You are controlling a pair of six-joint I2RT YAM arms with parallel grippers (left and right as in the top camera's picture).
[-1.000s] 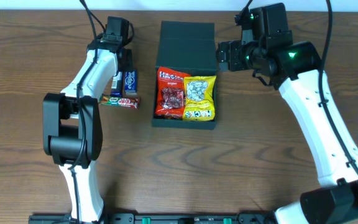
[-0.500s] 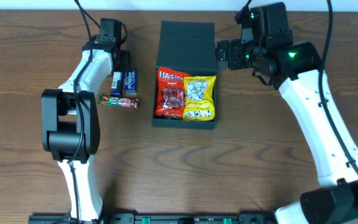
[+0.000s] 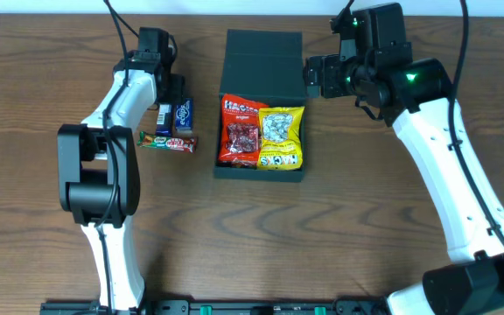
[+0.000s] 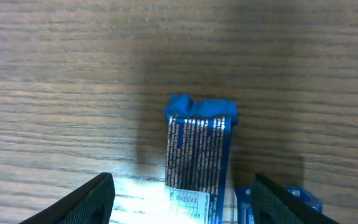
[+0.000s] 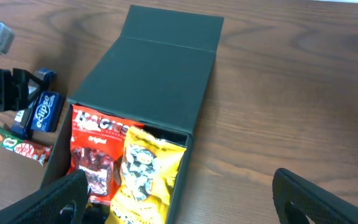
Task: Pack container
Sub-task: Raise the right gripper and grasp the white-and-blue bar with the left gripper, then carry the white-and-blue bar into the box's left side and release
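Observation:
The blue packet lies below, already between the spread fingers. So my left gripper goes down onto the packet's middle (image 3: 164, 115) (image 4: 195, 186) next and closes across its long sides.
The container (image 3: 262, 59) is a dark box lying open at the table's middle, its flap lid folded back. A red snack packet (image 3: 241, 131) and a yellow one (image 3: 282, 137) lie side by side inside it. To its left on the table lie two blue packets (image 3: 175, 113) and a green-and-red bar (image 3: 168, 142). My left gripper (image 3: 172, 88) hangs open just behind the blue packets. In the left wrist view one blue packet (image 4: 199, 155) lies between the spread fingers (image 4: 96, 198), untouched. My right gripper (image 3: 317, 79) is open beside the lid's right edge, holding nothing.
The right wrist view shows the container (image 5: 160, 74), the red packet (image 5: 94, 152), the yellow packet (image 5: 140, 177), a blue packet (image 5: 45, 111) and the bar (image 5: 17, 146). Bare wood lies right of the box.
My left gripper has opened wider and its wrist has shifted slightly left over the blue packets. The right arm and the packets have not moved.

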